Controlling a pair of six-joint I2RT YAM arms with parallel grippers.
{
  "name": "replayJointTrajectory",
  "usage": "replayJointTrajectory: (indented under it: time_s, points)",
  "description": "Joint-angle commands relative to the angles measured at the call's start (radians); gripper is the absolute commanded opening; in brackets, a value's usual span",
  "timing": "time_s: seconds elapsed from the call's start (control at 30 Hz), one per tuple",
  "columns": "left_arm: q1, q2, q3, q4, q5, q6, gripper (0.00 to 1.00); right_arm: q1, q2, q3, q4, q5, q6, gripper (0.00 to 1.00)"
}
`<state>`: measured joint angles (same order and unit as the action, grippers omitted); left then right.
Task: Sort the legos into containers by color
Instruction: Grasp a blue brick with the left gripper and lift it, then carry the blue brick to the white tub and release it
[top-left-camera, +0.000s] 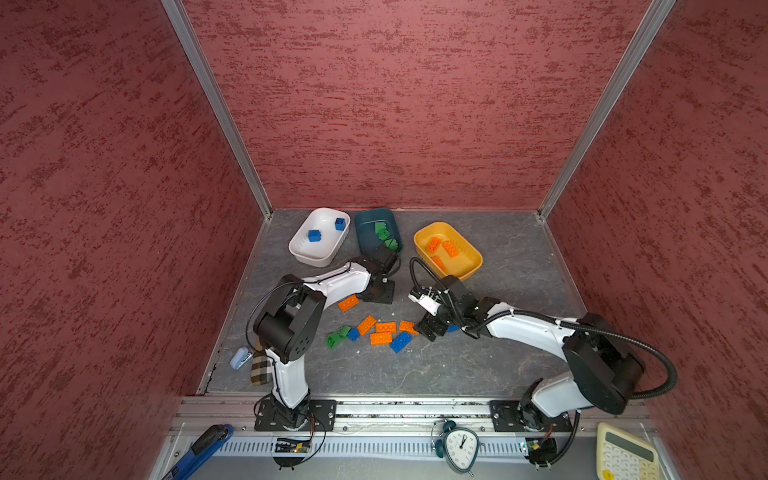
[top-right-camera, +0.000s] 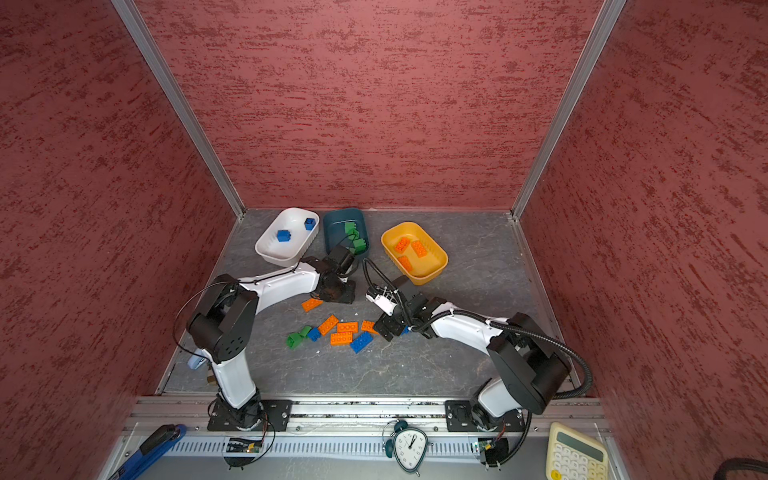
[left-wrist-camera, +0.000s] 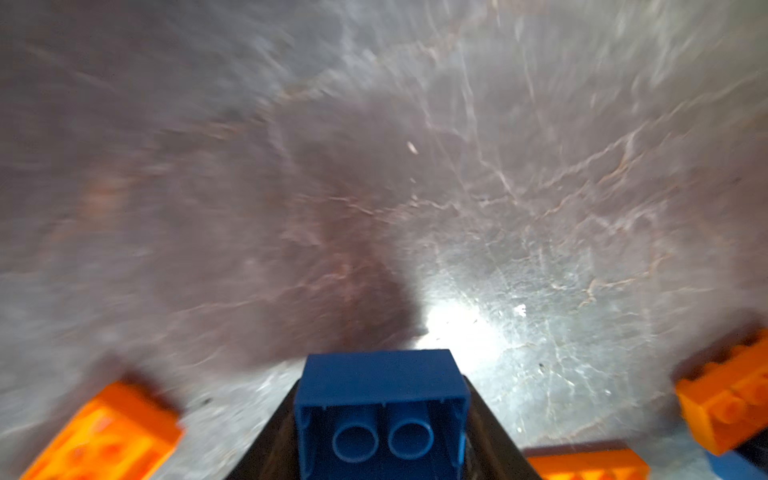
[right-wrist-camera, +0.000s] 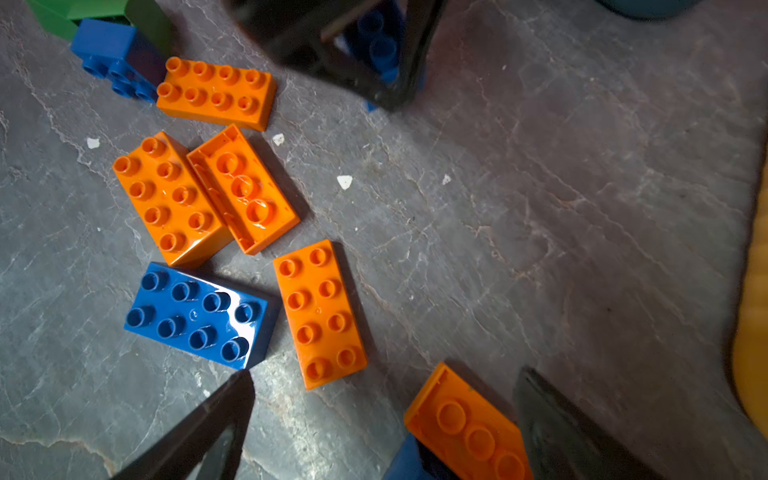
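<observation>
Blue legos are already in the white container. My left gripper needs to move up and outward next, over the white container's bottom, and release the blue lego there.
My left gripper (left-wrist-camera: 382, 386) is shut on a blue lego (left-wrist-camera: 380, 415), whose hollow underside faces the wrist camera; in both top views the gripper (top-left-camera: 375, 294) (top-right-camera: 337, 293) hangs low over the floor in front of the teal container (top-left-camera: 365, 220). My right gripper (right-wrist-camera: 386, 380) stands open over the right end of the loose pile (top-left-camera: 432, 326). An upside-down orange lego (right-wrist-camera: 465, 424) lies between its fingers. Several orange legos (top-left-camera: 385, 327), blue ones (top-left-camera: 400, 342) and green ones (top-left-camera: 336, 337) lie loose. The white container (top-left-camera: 307, 259) holds two blue legos, the teal one green legos, the yellow container (top-left-camera: 469, 249) three orange ones.
Red walls close in the grey floor on three sides. A pale blue object (top-left-camera: 240, 358) and a checked cloth item (top-left-camera: 259, 368) lie by the left arm's base. On the front rail sit an alarm clock (top-left-camera: 459, 446), a calculator (top-left-camera: 623, 455) and a blue-handled tool (top-left-camera: 203, 449).
</observation>
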<state>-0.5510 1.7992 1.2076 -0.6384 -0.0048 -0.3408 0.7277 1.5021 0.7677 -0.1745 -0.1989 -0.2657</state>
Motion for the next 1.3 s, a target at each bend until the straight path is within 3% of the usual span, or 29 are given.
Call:
replayJointTrajectory:
  time_s: [0.0, 0.1, 0.3, 0.6, 0.77, 1.03, 1.13, 1.27]
  points:
    - [0.059, -0.099, -0.006, 0.056, -0.020, -0.027, 0.41, 0.011, 0.013, 0.043, -0.013, -0.021, -0.043, 0.98]
    - [0.107, -0.136, 0.004, 0.069, -0.097, -0.039, 0.41, 0.013, 0.028, 0.049, -0.024, -0.016, -0.062, 0.99]
    - [0.232, -0.146, 0.043, 0.129, -0.184, -0.084, 0.41, 0.015, 0.071, 0.090, -0.123, 0.105, -0.138, 0.99]
    - [0.439, -0.027, 0.210, 0.160, -0.178, -0.076, 0.42, 0.016, 0.087, 0.121, -0.204, -0.019, -0.182, 0.97]
    - [0.495, 0.078, 0.334, 0.112, -0.166, -0.086, 0.43, 0.016, 0.125, 0.147, -0.247, -0.034, -0.205, 0.94]
    - [0.514, 0.172, 0.415, 0.091, -0.159, -0.155, 0.48, 0.029, 0.166, 0.166, -0.245, -0.009, -0.233, 0.89]
    - [0.518, 0.199, 0.441, 0.073, -0.164, -0.173, 0.54, 0.034, 0.184, 0.178, -0.260, -0.005, -0.249, 0.87]
    - [0.520, 0.211, 0.467, 0.039, -0.158, -0.195, 0.75, 0.039, 0.211, 0.189, -0.263, 0.017, -0.261, 0.84]
